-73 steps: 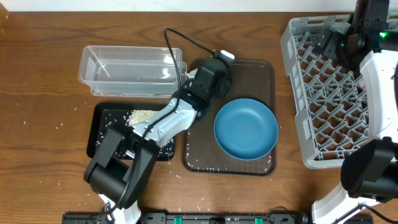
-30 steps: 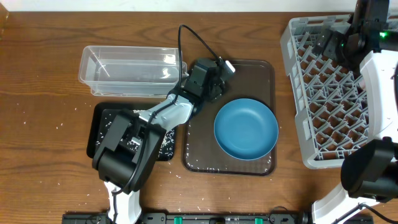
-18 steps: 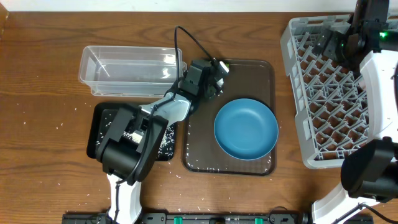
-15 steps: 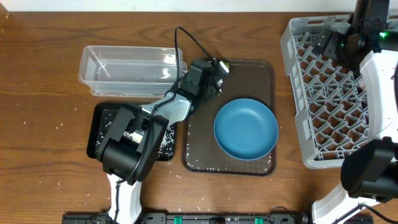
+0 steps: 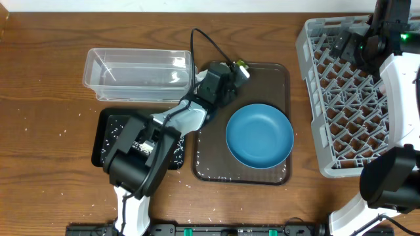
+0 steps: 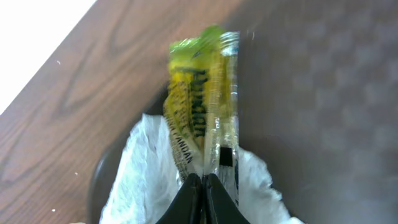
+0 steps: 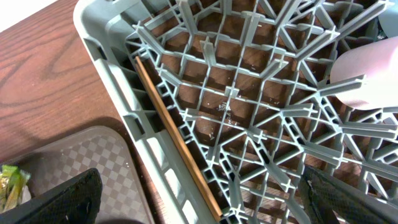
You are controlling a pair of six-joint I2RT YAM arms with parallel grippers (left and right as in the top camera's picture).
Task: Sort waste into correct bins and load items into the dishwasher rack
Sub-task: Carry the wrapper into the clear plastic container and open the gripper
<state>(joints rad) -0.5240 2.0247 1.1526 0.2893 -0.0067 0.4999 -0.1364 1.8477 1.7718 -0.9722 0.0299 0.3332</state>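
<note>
I will next lift my left gripper, bring the wrapper (image 5: 241, 65) left in the overhead view over the clear tub (image 5: 157, 77) and let go, as it is open and empty.
My left gripper (image 6: 203, 182) is shut on the yellow-green wrapper (image 6: 198, 106), which sticks up beyond the fingertips. Crumpled white tissue (image 6: 138, 177) lies around the jaws on the corner of the brown tray. From above, the wrapper (image 5: 241, 65) shows near the middle of that tray's far edge. My right gripper (image 7: 199, 176) stands open over the grey dishwasher rack (image 7: 118, 87), with nothing between its fingers. Wooden chopsticks (image 7: 174, 143) lie along the rack's edge and a pink bowl (image 7: 367, 81) sits further in. A light-blue bowl (image 5: 259, 136) rests on the brown tray.
The clear tub (image 5: 138, 74) stands at the back left. In front of it is the black tray (image 5: 105, 131), holding rice grains (image 5: 176, 151). The brown serving tray (image 5: 279, 75) is at the centre and the rack (image 5: 341, 98) on the right. Loose grains dot the table.
My left gripper has shut on the wrapper at the brown tray's far edge and shifted slightly right with it. The right arm has not moved.
</note>
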